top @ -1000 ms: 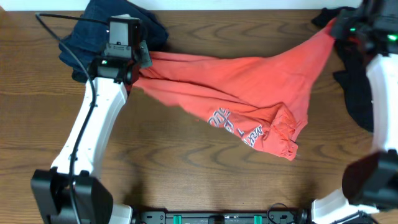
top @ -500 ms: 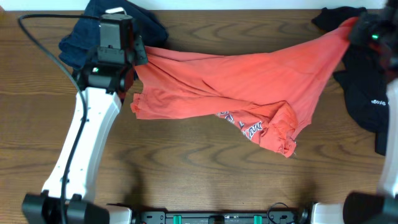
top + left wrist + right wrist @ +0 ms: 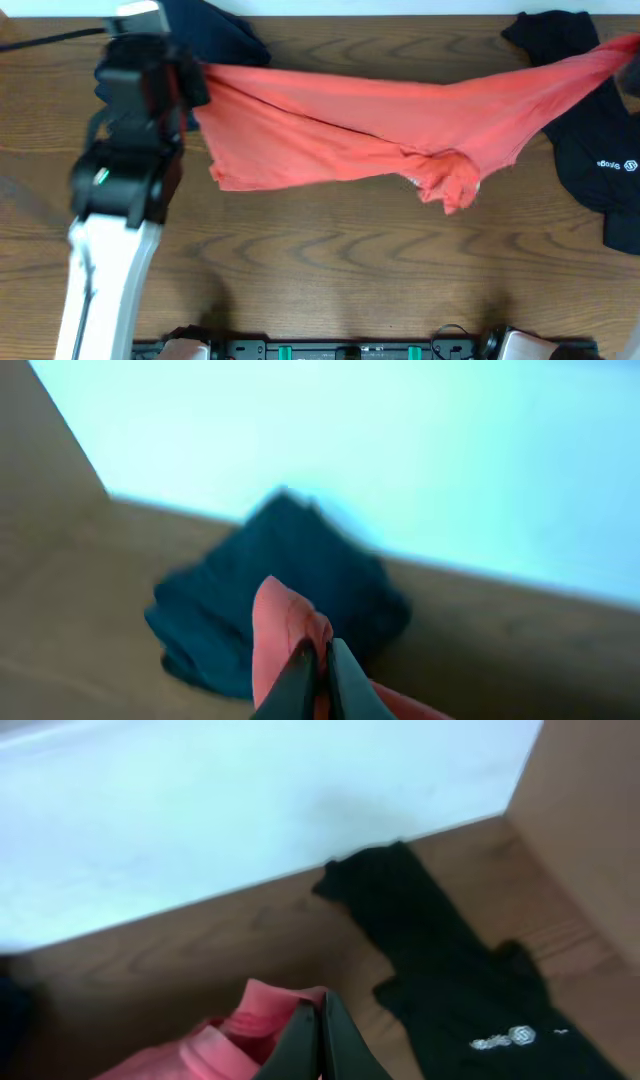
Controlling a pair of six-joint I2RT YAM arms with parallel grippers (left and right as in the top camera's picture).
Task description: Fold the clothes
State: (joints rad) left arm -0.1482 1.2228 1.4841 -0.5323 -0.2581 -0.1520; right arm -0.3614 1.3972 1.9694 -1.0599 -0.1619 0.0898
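Observation:
The navy garment lies behind the held fold, so the robot's left gripper should go down to the right in the overhead view onto bare wood beside the garment and let go.
The coral-red T-shirt (image 3: 380,130) hangs stretched in a wide band across the back of the table, held up at both ends, with a bunched lump sagging at its lower middle. Its lettering is hidden. In the left wrist view my left gripper (image 3: 322,656) is shut on a fold of the coral cloth (image 3: 280,630). In the overhead view the left arm (image 3: 135,130) stands high at the shirt's left end. My right gripper (image 3: 321,1012) is shut on the coral cloth (image 3: 275,1005) of the other end, which runs off the overhead view's right edge.
A dark navy garment (image 3: 225,30) lies crumpled at the back left, right behind the left gripper. A black shirt with a small white logo (image 3: 590,150) lies at the back right, below the raised end. Bare wooden table (image 3: 330,270) fills the front half.
Both grippers have risen and pulled apart, lifting the T-shirt off the table and stretching it flat. The lettering has turned out of sight. The right arm has left the overhead view.

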